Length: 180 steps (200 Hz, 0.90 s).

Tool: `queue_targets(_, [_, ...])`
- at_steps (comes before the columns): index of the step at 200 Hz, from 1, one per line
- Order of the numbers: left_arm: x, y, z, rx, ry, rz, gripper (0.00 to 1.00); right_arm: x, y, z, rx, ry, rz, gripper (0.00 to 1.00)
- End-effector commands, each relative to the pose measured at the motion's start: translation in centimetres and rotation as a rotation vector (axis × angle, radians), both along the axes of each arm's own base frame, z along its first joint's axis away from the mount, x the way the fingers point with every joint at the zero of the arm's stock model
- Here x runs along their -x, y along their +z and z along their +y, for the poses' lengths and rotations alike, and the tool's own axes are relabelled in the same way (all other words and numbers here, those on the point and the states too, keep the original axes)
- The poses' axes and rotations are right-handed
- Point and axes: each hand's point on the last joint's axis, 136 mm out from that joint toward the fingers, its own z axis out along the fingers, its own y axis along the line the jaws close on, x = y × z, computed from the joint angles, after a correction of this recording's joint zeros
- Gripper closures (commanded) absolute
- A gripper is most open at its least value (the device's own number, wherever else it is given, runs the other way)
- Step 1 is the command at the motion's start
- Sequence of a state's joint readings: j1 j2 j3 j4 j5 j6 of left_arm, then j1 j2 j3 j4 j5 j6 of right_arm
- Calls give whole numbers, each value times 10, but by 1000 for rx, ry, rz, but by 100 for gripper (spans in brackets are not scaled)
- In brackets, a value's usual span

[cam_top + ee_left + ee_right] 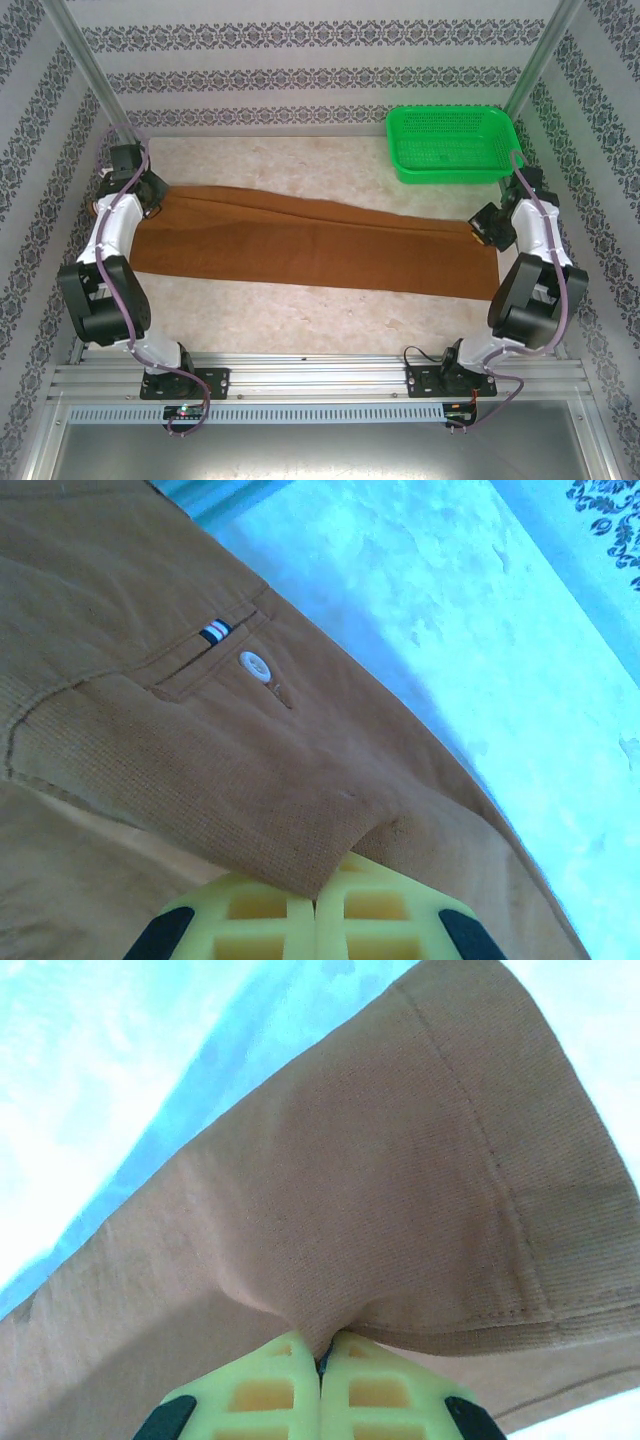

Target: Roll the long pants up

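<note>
I will next carry my left gripper back to the near edge of the pants' waist end and release the pinched fold there, because it is by the far edge of the waist end.
The long pants lie stretched flat across the table, rust-brown, waist end at the left and leg hems at the right. My left gripper is shut on the waist end; in the left wrist view its yellow fingers pinch a fold of the pants below a white button and a pocket slit. My right gripper is shut on the hem end; in the right wrist view the yellow fingers clamp a pinch of the pants just beside the stitched hem.
A green plastic basket stands at the back right, just behind the right arm. Patterned walls close in the left, right and back sides. The pale marbled table lies bare between the pants and the arm bases.
</note>
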State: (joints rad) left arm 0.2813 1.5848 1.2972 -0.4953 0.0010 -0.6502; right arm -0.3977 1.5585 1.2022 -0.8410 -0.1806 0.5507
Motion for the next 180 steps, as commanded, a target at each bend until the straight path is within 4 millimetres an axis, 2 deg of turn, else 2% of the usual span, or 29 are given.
queue_targets(1, [19, 40, 15, -110, 45, -35, 100, 17, 8, -11, 52, -62, -19, 100])
queue_targets(21, [34, 40, 16, -131, 55, -17, 100, 26, 14, -8, 52, -70, -52, 100])
queue_targets(48, [56, 27, 14, -129, 65, 17, 100, 42, 16, -4, 70, -61, -60, 100])
queue_targets(107, [107, -22, 11, -136, 92, 117, 100, 75, -19, 15, 5, -58, -8, 100])
queue_targets(127, [114, -38, 12, -125, 98, 152, 100, 85, -28, 21, -4, -56, 6, 100])
queue_targets(160, [117, -51, 12, -122, 100, 172, 100, 104, -38, 25, 9, -50, 40, 100])
queue_targets(180, [123, -64, 11, -115, 103, 212, 100, 103, -40, 29, -10, -47, 28, 100])
